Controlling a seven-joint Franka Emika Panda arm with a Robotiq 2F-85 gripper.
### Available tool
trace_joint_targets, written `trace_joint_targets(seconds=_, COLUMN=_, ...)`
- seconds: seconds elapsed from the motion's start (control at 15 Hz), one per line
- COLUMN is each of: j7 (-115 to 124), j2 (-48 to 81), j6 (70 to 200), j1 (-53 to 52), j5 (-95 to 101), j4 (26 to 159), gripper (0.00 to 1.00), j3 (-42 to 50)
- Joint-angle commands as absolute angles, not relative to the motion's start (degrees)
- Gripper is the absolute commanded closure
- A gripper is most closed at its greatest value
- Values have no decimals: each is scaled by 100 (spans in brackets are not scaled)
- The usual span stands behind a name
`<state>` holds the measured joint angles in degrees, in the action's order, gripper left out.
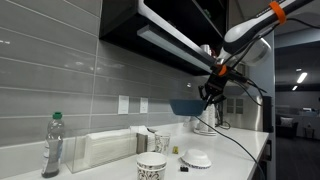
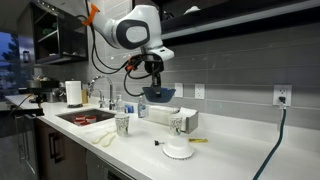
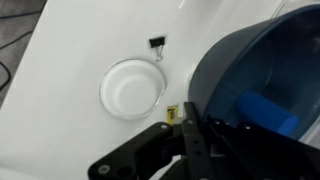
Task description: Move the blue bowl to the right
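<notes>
The gripper carries the blue bowl (image 1: 186, 106) past the flat white dish next. Then it moves down onto the clear part of the counter on the corded outlet's side.
The blue bowl (image 1: 186, 106) hangs in the air above the counter, held by its rim. My gripper (image 1: 210, 92) is shut on that rim in both exterior views; the bowl (image 2: 160, 94) hangs under the gripper (image 2: 153, 84) well above the countertop. In the wrist view the bowl (image 3: 255, 75) fills the right side, with one finger (image 3: 192, 128) clamped against its wall. Something blue lies inside the bowl.
Below on the white counter (image 3: 80, 40) sit an upside-down white bowl (image 3: 131, 88), a black binder clip (image 3: 157, 43), a patterned white cup (image 1: 151, 167), a plastic bottle (image 1: 52, 146) and a white dispenser box (image 1: 108, 148). A sink (image 2: 88, 117) lies at the counter's end. Cabinets overhang.
</notes>
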<state>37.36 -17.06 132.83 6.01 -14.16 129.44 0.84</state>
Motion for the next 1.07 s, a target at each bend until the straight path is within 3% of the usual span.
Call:
trace_joint_targets(seconds=0.0, j7=4325, j2=-1868, j6=13432, j1=1094, j5=-1161, j4=13325, gripper=99, j3=268)
trace_joint_targets(seconds=0.27, j7=4464, j2=-1615, j6=13645, j1=1394, j5=-1648, j4=13445, gripper=99, j3=730)
trace_joint_targets(seconds=0.33, j7=4290, j2=-1665, j6=13474, j1=1346, j5=-1370, j4=13391, gripper=95, j3=640)
trace_joint_targets(seconds=0.6, j7=4334, j2=-1575, j6=13518, j1=1396, j5=-1514, j4=13428, gripper=99, j3=793)
trace_joint_targets(seconds=1.0, j7=5486, j2=-44, j6=16516, j1=1607, j5=-715, j4=13106, gripper=99, j3=623)
